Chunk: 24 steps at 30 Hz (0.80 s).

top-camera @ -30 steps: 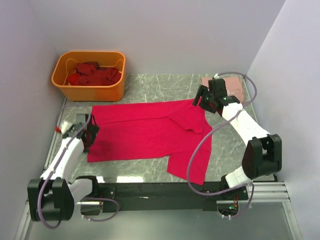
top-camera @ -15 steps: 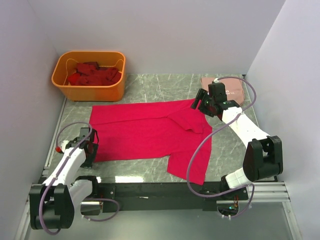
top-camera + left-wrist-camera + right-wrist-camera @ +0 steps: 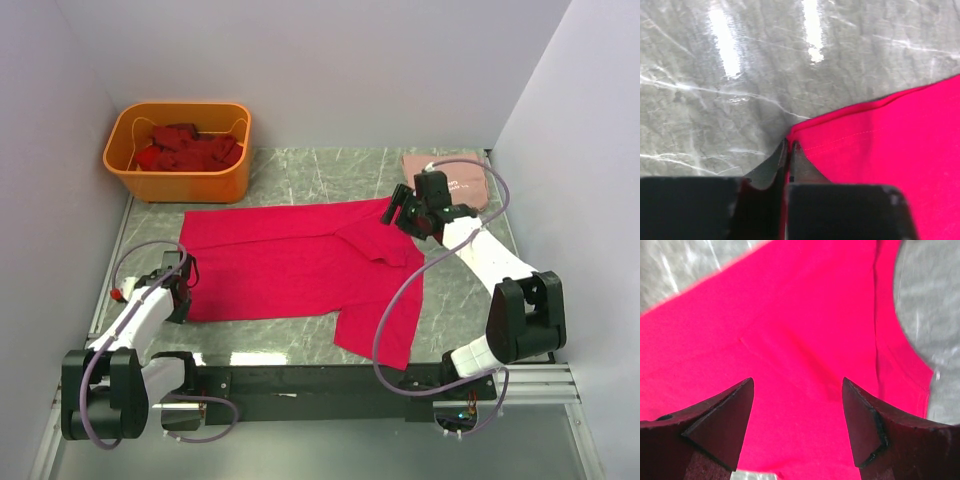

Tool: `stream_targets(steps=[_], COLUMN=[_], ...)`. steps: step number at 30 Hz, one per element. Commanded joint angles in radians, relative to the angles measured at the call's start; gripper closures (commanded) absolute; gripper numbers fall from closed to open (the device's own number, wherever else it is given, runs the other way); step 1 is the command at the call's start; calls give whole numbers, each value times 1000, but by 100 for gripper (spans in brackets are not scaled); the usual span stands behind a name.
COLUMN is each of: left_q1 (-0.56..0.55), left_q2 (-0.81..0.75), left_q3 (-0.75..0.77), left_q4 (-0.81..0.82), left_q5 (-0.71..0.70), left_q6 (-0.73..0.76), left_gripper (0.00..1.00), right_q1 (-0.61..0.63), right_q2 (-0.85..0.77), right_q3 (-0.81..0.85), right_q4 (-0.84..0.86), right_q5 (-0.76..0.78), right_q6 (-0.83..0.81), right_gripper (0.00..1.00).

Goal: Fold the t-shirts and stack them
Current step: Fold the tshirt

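One sleeve still sticks out toward the near table edge, so my right gripper will next move back and down onto that sleeve's near end (image 3: 377,353).
A bright crimson-pink t-shirt (image 3: 290,262) lies spread flat across the middle of the table, one sleeve trailing toward the near edge. My left gripper (image 3: 181,293) sits at its near left hem corner and is shut on that corner; the wrist view shows crimson cloth (image 3: 890,150) pinched between the closed fingertips (image 3: 789,146). My right gripper (image 3: 401,211) hovers open over the shirt's far right shoulder, with crimson fabric (image 3: 805,315) below its spread fingers (image 3: 797,382) and nothing between them. A folded salmon-pink t-shirt (image 3: 466,176) lies at the back right.
An orange tub (image 3: 180,185) at the back left holds several dark red t-shirts (image 3: 190,148). Grey walls close in the left, back and right sides. Bare marble table (image 3: 320,175) shows behind the shirt and along the near edge.
My left gripper came down toward the near edge onto the hem corner and closed on it. My right gripper shifted slightly left over the shirt's shoulder and stayed open.
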Motion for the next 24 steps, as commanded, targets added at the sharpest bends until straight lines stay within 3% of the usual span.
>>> stream_targets(steps=[1,11,20,24], left_q1=[-2,-2,-2,-2], left_q2=[28,-19,-58,-67], left_q3=[-18,-23,-47,-56], left_q4=[60,109,134,145], left_q5=[24,35,68,93], left_q6=[6,64,85,92], left_gripper=[99,99,99,99], right_q1=[38,273,557,621], right_q2=[-51,-211,-379,-429], right_q3=[-51,-209,-442,-493], right_q4=[-37,-267,-500,-517], right_q5=[-2,26,-53,-60], right_q6=[8,-92,127,181], right_gripper=[22,23,26,29])
